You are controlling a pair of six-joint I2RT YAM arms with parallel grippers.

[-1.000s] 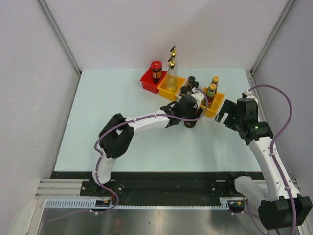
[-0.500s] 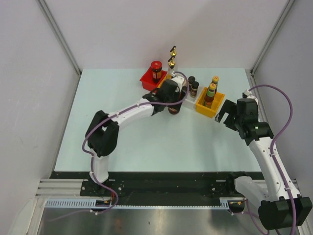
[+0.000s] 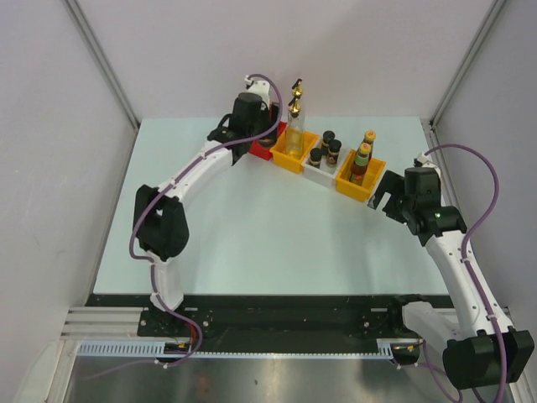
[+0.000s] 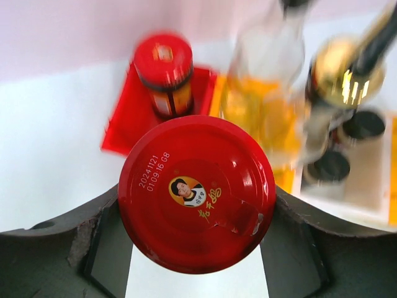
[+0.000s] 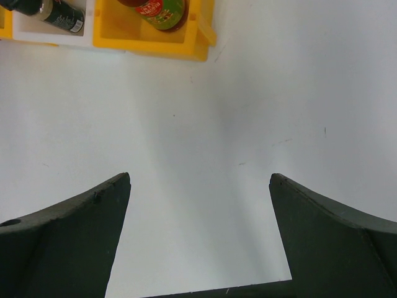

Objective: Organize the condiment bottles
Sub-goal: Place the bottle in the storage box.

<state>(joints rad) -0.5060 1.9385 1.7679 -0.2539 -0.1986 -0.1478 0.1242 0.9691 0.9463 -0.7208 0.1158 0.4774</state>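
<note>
The red bin's free near part is below my left gripper, left in the wrist view. I should next lower my left gripper to that part and let go of the jar.
My left gripper [image 3: 258, 133] is shut on a red-lidded dark jar [image 4: 196, 192] and holds it just in front of the red bin [image 4: 124, 127]. The other red-lidded jar [image 4: 164, 68] stands in that bin. Two tall clear glass bottles with gold spouts [image 3: 295, 117] stand in an orange bin [image 3: 289, 158]. Black-capped shakers [image 3: 329, 144] stand in a white bin [image 3: 319, 174]. The green/yellow-capped sauce bottles [image 3: 363, 157] stand in another orange bin [image 3: 359, 186]. My right gripper [image 3: 382, 197] is open and empty over bare table, near that bin's right end [image 5: 155, 40].
The bins stand in a slanted row at the back of the pale table [image 3: 252, 235]. Grey walls and metal posts close the back and sides. In the left wrist view the glass bottles [image 4: 267, 81] and shakers [image 4: 347, 146] are blurred to the right of the held jar.
My left arm has carried the red-lidded jar from in front of the white bin leftward and back to the red bin. The right arm has moved only slightly.
</note>
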